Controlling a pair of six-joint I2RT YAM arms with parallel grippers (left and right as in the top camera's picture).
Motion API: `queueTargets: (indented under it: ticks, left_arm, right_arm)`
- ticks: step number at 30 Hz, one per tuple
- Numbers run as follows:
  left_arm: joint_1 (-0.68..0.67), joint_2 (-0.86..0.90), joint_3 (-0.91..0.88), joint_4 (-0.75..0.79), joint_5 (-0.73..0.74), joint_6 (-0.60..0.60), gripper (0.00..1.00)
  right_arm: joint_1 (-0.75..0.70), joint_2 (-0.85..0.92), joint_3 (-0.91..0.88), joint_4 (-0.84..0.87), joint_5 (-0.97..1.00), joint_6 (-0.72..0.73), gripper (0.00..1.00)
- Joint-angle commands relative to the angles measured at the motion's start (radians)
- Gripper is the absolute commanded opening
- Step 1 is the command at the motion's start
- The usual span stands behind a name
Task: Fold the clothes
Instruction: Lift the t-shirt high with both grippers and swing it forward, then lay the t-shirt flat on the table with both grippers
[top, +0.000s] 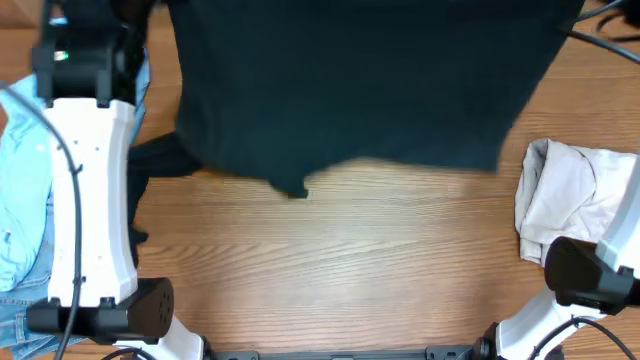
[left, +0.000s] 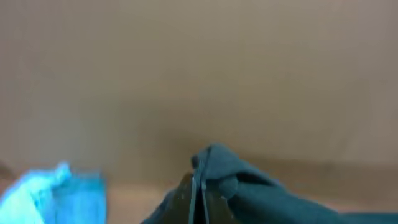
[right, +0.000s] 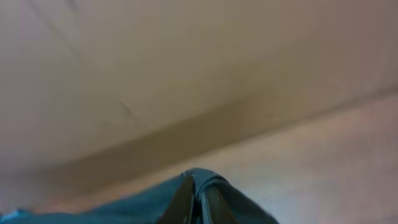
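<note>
The spot (top: 218, 192) on the tabletop for the left end of the t-shirt is below my left gripper, nearer my base. My left gripper needs to move down and back next to let go of the fold there.
A large dark teal garment (top: 360, 85) hangs spread across the far half of the overhead view, lifted off the wooden table (top: 340, 260), its lower hem blurred. My left gripper (left: 198, 186) is shut on a bunched fold of this garment (left: 249, 186) in the left wrist view. My right gripper (right: 198, 194) is shut on another fold of the same garment (right: 155, 205) in the right wrist view. Both sets of fingertips are out of sight in the overhead view, beyond its top edge.
A light blue garment (top: 20, 200) lies at the left edge under the left arm (top: 90, 200); it also shows in the left wrist view (left: 50, 193). A crumpled white garment (top: 575, 200) lies at the right edge. The right arm base (top: 590, 275) stands at the front right.
</note>
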Motion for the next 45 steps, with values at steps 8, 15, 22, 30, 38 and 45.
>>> queueTargets:
  ticks: [8,15,22,30,38,45]
  left_arm:
    - [0.098,-0.039,0.341,-0.546,0.13,0.0,0.04]
    - [0.079,0.2,0.321,-0.995,0.18,0.057,0.04]
    - [0.065,0.287,0.017,-0.995,0.237,0.077,0.04]
    - [0.023,0.287,-0.235,-0.996,0.256,0.096,0.04]
    - [-0.001,0.287,-0.504,-0.996,0.214,0.116,0.04]
    - [-0.002,0.287,-0.654,-0.972,0.201,0.114,0.04]
  right_arm:
    - [-0.003,-0.063,0.04,-0.373,0.163,-0.014,0.04]
    - [-0.004,-0.045,-0.256,-0.497,0.237,-0.074,0.04]
    - [-0.004,-0.045,-0.562,-0.512,0.236,-0.073,0.04]
    - [-0.005,-0.045,-0.648,-0.544,0.237,-0.073,0.04]
    - [-0.005,-0.045,-0.743,-0.553,0.235,-0.066,0.04]
    - [-0.005,-0.069,-0.894,-0.529,0.196,-0.065,0.04]
